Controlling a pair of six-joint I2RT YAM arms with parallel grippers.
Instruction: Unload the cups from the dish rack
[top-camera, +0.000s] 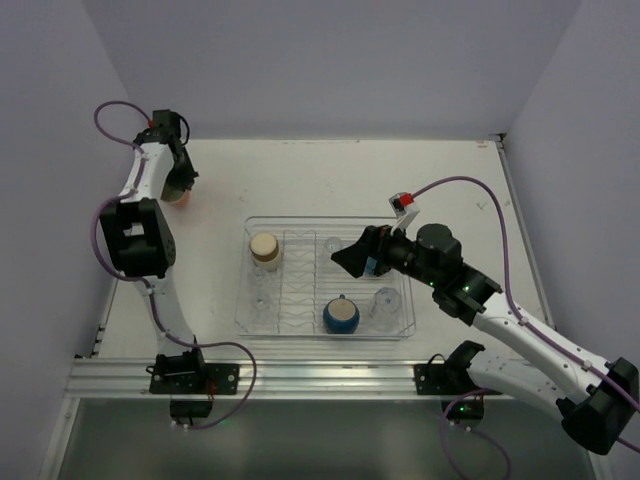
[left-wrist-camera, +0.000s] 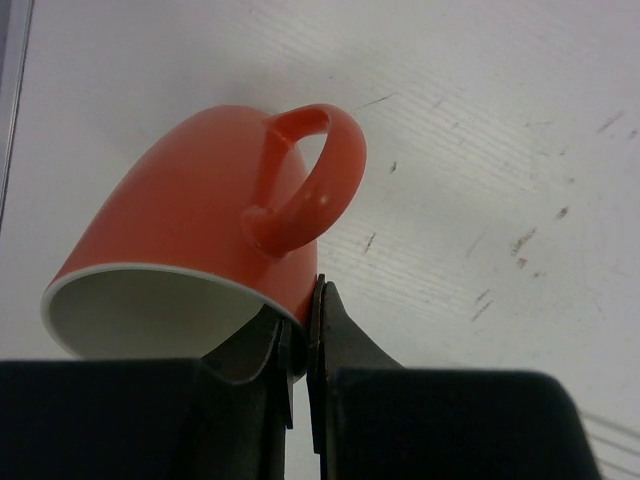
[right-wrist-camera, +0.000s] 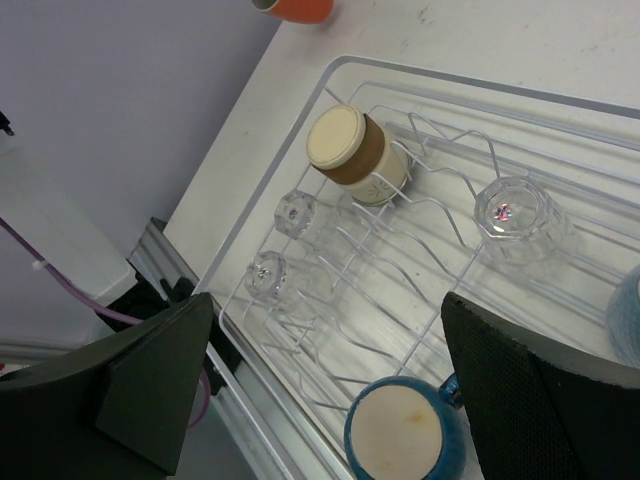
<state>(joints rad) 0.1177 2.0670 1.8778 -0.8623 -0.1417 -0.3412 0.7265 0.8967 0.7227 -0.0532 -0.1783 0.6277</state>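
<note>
I will move my left gripper down toward the tabletop below the mug (top-camera: 181, 212) next and let go, because the orange mug still hangs tilted over bare tabletop well clear of the rack (top-camera: 325, 334).
My left gripper (top-camera: 181, 186) is at the far left of the table, shut on the rim of the orange mug (top-camera: 180, 196). In the left wrist view the mug (left-wrist-camera: 200, 200) is tilted, handle up, with one finger inside and one outside the rim at my gripper (left-wrist-camera: 303, 325). My right gripper (top-camera: 352, 258) hovers open over the dish rack (top-camera: 325, 334). In the right wrist view, wide-open fingers (right-wrist-camera: 150, 390) frame the dark blue cup (right-wrist-camera: 400, 432), the tan-cream cup (right-wrist-camera: 352, 150), clear tumblers (right-wrist-camera: 510, 214) and a light blue mug (right-wrist-camera: 628, 315) at the right edge.
White walls close in the table at the back and both sides. A metal rail (top-camera: 300, 378) runs along the near edge by the arm bases. Two small tumblers (right-wrist-camera: 293, 212) lie in the rack's left rows. The orange mug also shows at the top of the right wrist view (right-wrist-camera: 297, 8).
</note>
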